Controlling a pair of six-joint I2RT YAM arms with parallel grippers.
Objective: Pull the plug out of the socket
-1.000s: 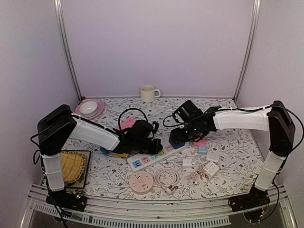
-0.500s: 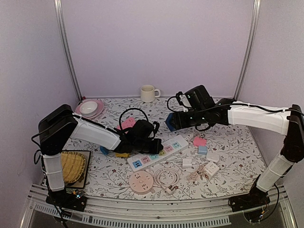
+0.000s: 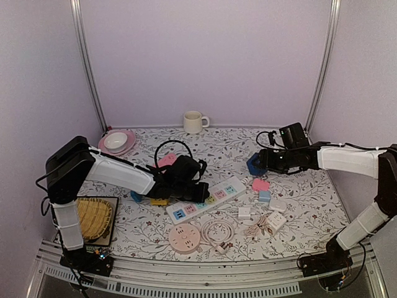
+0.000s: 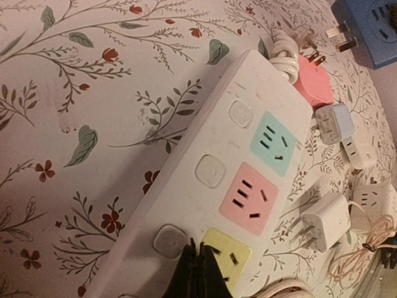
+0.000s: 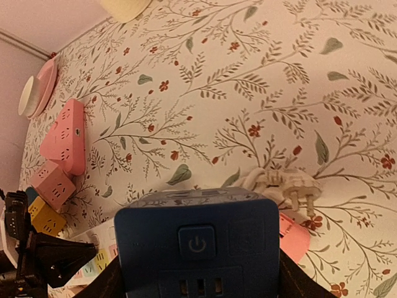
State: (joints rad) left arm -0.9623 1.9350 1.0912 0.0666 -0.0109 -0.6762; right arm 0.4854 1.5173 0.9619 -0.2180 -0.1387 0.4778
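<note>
I should next move my right gripper to the right in the top view and down over the flowered table beyond the pink heart plug (image 5: 363,239), because that spot is clear.
A white power strip (image 3: 208,198) with coloured sockets lies on the flowered table; it also shows in the left wrist view (image 4: 236,167). My left gripper (image 3: 196,189) is shut, its tips (image 4: 200,264) pressing down on the strip beside the yellow socket. My right gripper (image 3: 260,162) is shut on a blue cube plug (image 3: 252,165) and holds it above the table, to the right of the strip and apart from it. In the right wrist view the blue plug (image 5: 198,236) fills the space between the gripper's (image 5: 197,282) jaws. Its prongs show in the left wrist view (image 4: 372,25).
A cream mug (image 3: 195,121) and a pink plate with a bowl (image 3: 116,142) stand at the back. A round pink socket (image 3: 185,238), a coiled white cable (image 3: 218,231), white adapters (image 3: 273,218) and a pink heart plug (image 3: 260,184) lie near the strip. A black cable loop (image 3: 173,146) is fixed to my left arm.
My right gripper has lifted the blue plug off the right end of the strip and carried it up and to the right. The left gripper has stayed on the strip.
</note>
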